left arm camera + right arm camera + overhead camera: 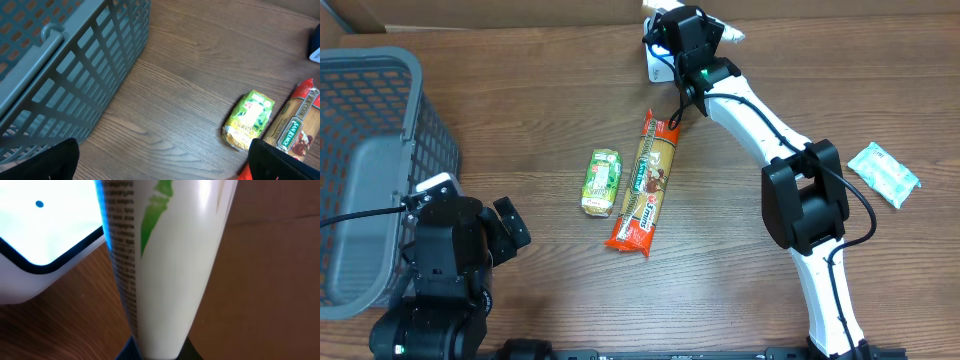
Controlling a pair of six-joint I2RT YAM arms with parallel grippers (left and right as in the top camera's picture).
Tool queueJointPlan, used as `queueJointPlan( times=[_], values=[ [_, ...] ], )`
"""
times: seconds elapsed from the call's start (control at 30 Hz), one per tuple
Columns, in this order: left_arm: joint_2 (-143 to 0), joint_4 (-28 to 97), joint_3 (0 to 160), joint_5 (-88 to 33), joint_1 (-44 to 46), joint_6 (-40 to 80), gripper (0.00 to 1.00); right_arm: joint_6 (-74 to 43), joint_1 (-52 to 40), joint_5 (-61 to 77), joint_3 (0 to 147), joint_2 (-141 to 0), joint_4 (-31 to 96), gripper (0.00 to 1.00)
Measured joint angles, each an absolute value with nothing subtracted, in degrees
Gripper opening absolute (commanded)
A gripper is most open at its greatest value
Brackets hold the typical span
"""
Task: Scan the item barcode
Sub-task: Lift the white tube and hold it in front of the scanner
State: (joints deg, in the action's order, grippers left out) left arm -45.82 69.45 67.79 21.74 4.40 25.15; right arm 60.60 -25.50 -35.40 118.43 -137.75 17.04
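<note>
My right gripper goes to the right in the overhead view and down next and releases the tube (730, 33) beside the teal packet, because open tabletop shows there.
The item is a white tube (165, 255) with a green mark and fine print down one side. My right gripper (160, 355) is shut around its middle. In the overhead view the right gripper (695, 35) holds the tube (730, 33) at the table's far edge, right beside the white scanner (658, 68). From the right wrist, the scanner (45, 225) shows as a white face with a black rim, just left of the tube. My left gripper (470, 205) stands open near the front left; between its fingers (55, 160) lies only bare wood.
A grey mesh basket (370, 170) fills the left side, close to my left arm. A green packet (602, 182) and a long orange pasta pack (648, 182) lie mid-table. A teal packet (883, 173) lies at the right.
</note>
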Motion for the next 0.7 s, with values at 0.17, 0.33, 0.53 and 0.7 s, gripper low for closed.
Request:
queueJointPlan(
  times=[0.17,0.33,0.53,0.7],
  values=[
    [-45.82,69.47,67.79,21.74,4.40,25.15,0.99,60.66,-25.50,-35.40,118.43,-137.75,18.22,0.04],
    [-45.82,69.45,67.79,21.74,4.40,25.17,1.00,60.66,-25.50,-35.33,118.43,-137.75,18.11,0.04],
    [-45.82,69.47,67.79,21.74,4.40,25.15,1.00,60.64,-25.10,-33.19,118.43,-137.75,17.98,0.04],
    [-45.82,69.45,67.79,21.74,4.40,25.17,1.00,60.69,-24.05,-32.05,118.43,-137.75,17.41,0.04]
  ],
)
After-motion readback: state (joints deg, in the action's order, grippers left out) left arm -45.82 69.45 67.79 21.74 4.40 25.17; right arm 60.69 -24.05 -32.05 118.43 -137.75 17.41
